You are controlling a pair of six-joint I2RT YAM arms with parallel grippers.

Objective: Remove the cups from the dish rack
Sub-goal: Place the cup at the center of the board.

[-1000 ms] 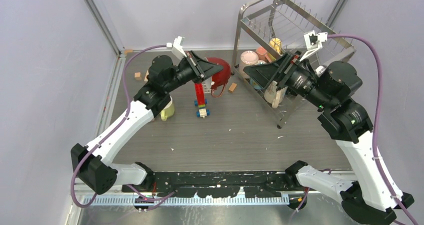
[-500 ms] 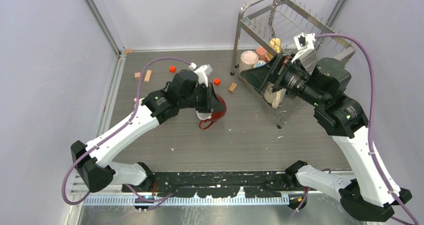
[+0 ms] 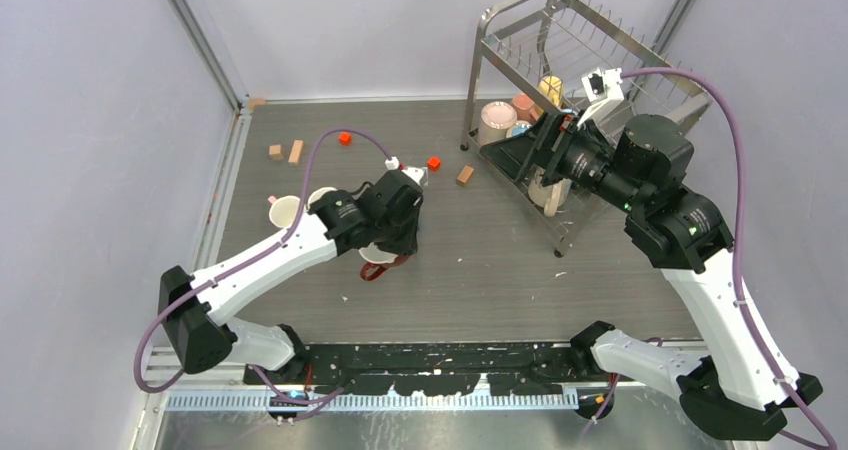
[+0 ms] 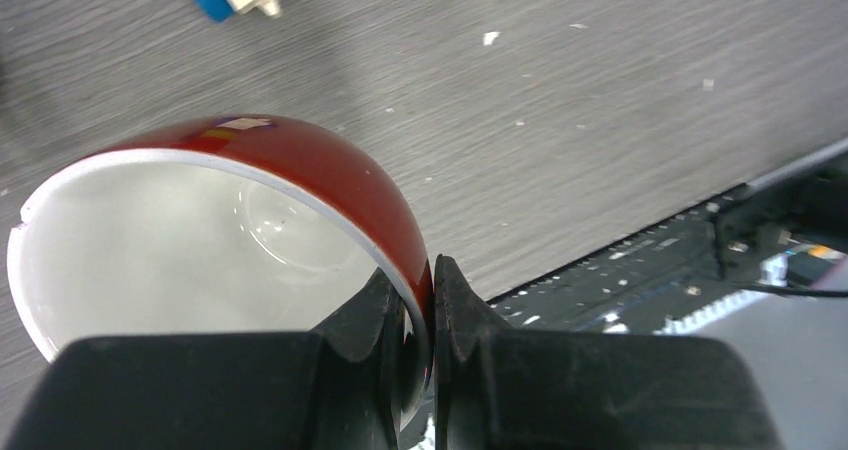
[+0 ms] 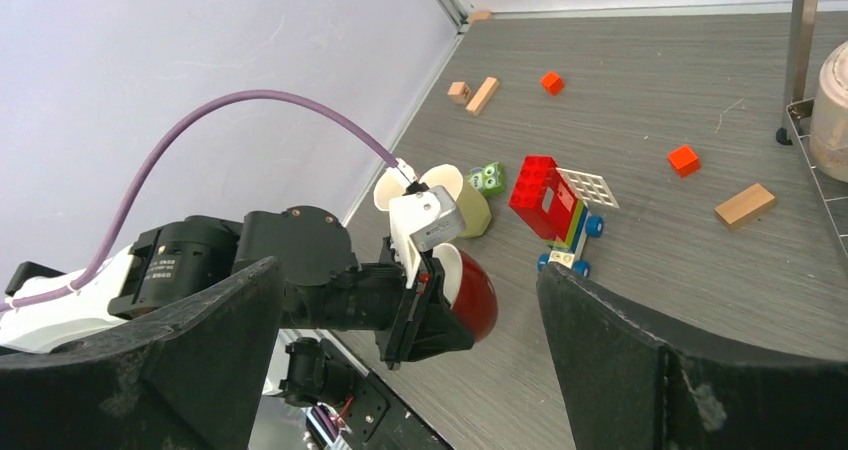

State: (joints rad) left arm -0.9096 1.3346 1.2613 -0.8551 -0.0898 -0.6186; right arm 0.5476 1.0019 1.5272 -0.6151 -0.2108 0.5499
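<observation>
I will next lower the dark red mug with my left gripper toward the pale mugs, onto the bare tabletop beside them, and let go of the mug's rim, because that spot is clear.
My left gripper [image 4: 430, 310] is shut on the rim of a dark red mug [image 4: 300, 160] with a white inside, held just above the table in front of centre [image 3: 378, 261]. The mug also shows in the right wrist view [image 5: 478, 295]. The silver wire dish rack [image 3: 490, 30] stands at the back right. Its lower tier holds a beige mug [image 3: 497, 120], a pink mug [image 3: 523, 105], a mustard mug [image 3: 551, 88] and another beige mug [image 3: 548, 190]. My right gripper [image 3: 503, 150] is open and empty by the rack's front left side.
Two pale mugs [image 3: 285, 210] stand on the table at the left, one seen pale yellow [image 5: 470, 210]. A brick toy car [image 5: 555, 205], a green owl toy [image 5: 488, 178], red blocks [image 3: 434, 163] and wooden blocks [image 3: 296, 151] lie at the back.
My left arm has carried the dark red mug from the back centre toward the near side and lower over the table. My right gripper has shifted only slightly by the rack.
</observation>
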